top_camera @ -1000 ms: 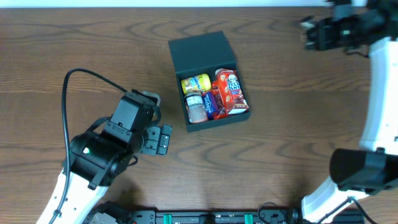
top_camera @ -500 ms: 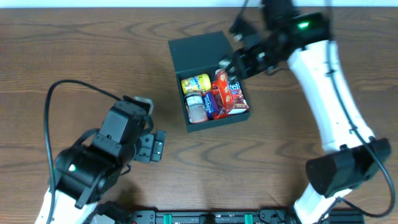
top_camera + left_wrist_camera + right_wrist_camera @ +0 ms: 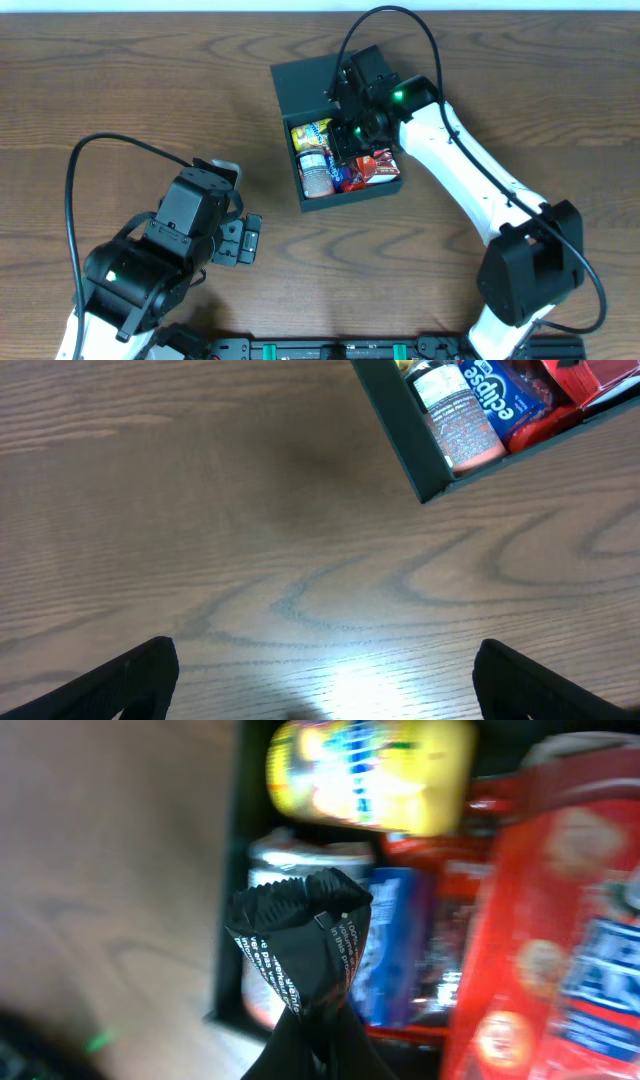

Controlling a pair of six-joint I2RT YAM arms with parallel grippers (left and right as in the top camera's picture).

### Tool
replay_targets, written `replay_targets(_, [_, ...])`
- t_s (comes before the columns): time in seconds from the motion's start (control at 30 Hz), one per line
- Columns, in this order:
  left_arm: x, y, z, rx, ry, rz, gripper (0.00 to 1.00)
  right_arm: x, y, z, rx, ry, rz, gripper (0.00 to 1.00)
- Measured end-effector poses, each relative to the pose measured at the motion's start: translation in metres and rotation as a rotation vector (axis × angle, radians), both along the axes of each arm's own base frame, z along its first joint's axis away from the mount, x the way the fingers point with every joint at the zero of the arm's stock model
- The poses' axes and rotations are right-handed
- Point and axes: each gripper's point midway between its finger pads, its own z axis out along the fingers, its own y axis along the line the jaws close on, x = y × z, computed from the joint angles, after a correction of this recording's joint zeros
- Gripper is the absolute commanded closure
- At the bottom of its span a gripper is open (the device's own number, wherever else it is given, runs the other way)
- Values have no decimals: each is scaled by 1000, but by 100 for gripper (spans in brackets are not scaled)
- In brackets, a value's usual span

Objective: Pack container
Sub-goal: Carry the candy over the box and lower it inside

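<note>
The robot's right gripper will next lower the snack packet from above the white-labelled can into the container point(image 3: 352, 196), past the blue pack toward the red packets.
The dark teal-grey container point(image 3: 352, 196) stands open at mid-table, its flat lid point(image 3: 310, 85) lying back. Inside are a yellow can point(image 3: 312, 133), a white-labelled can point(image 3: 316, 172), a blue pack point(image 3: 339, 172) and red packets point(image 3: 378, 166). My right gripper point(image 3: 350, 128) hovers over the box's middle, shut on a black crinkled snack packet point(image 3: 303, 950) held upright above the cans; the box wall point(image 3: 233, 870) shows to its left. My left gripper point(image 3: 247, 240) is open and empty over bare table, left of and in front of the box; its wrist view point(image 3: 325, 695) shows the box's front corner point(image 3: 420, 472).
The wooden table point(image 3: 480, 60) extends around the box. The right arm's links reach from the front right edge across to the box. The left arm's cable loops over the table's left side point(image 3: 80, 160).
My right arm has swung in from the far right corner to above the box, carrying the black packet. My left arm has drawn back slightly toward the front left.
</note>
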Motion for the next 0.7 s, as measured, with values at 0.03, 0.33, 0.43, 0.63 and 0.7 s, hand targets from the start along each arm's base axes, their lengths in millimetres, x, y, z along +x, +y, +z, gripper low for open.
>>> replay_targets(0.03, [0, 0, 0, 2, -1, 1, 5, 3, -4, -2, -19, -6, -21, 99])
replay_targets(0.33, [1, 0, 1, 0, -5, 1, 5, 5, -17, -22, -75, 0, -119, 99])
replay_targets(0.43, [1, 0, 1, 0, -4, 1, 5, 5, -18, -29, -72, 0, -133, 99])
replay_targets(0.63, [1, 0, 1, 0, -5, 1, 5, 4, -19, -34, -73, 8, -151, 99])
replay_targets(0.7, [1, 0, 1, -1, -7, 1, 5, 4, -19, -34, -73, 9, -155, 99])
